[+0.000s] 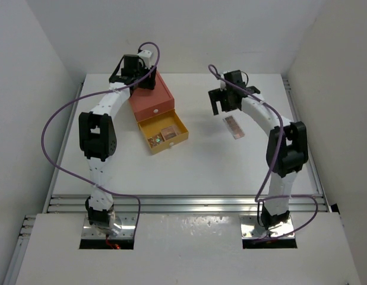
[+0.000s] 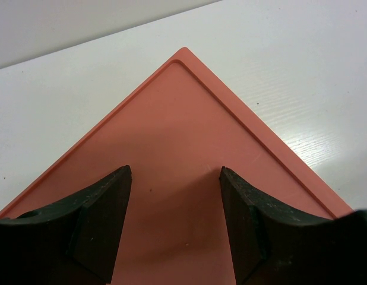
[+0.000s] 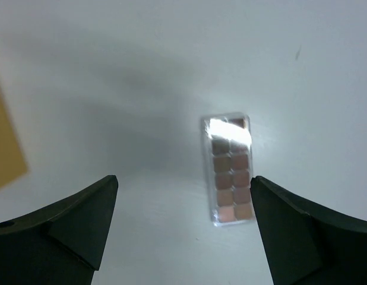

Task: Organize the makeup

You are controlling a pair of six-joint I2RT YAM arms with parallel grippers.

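Observation:
The clear eyeshadow palette [image 1: 233, 126] [image 3: 231, 169] is below my right gripper and off-centre toward the right in the wrist view. My right gripper needs to move back and down over the palette next.
A long clear eyeshadow palette [image 1: 233, 126] with pinkish-brown pans lies flat on the white table. My right gripper [image 1: 222, 108] hangs just behind it, open. In the right wrist view the palette [image 3: 231, 169] sits close to the right finger, and the gripper [image 3: 183, 181] holds nothing. Two small palettes [image 1: 154, 141] [image 1: 167, 133] lie in the open yellow drawer [image 1: 179, 132]. My left gripper [image 1: 143, 80] is over the orange box [image 1: 154, 98]. In the left wrist view it [image 2: 174, 172] is open above the box lid [image 2: 177, 119], with nothing between its fingers. No brushes are in view.
The yellow drawer sticks out of the orange box toward the table's middle, and its edge [image 3: 5, 148] shows at the left of the right wrist view. White walls close in the table on the left, right and back.

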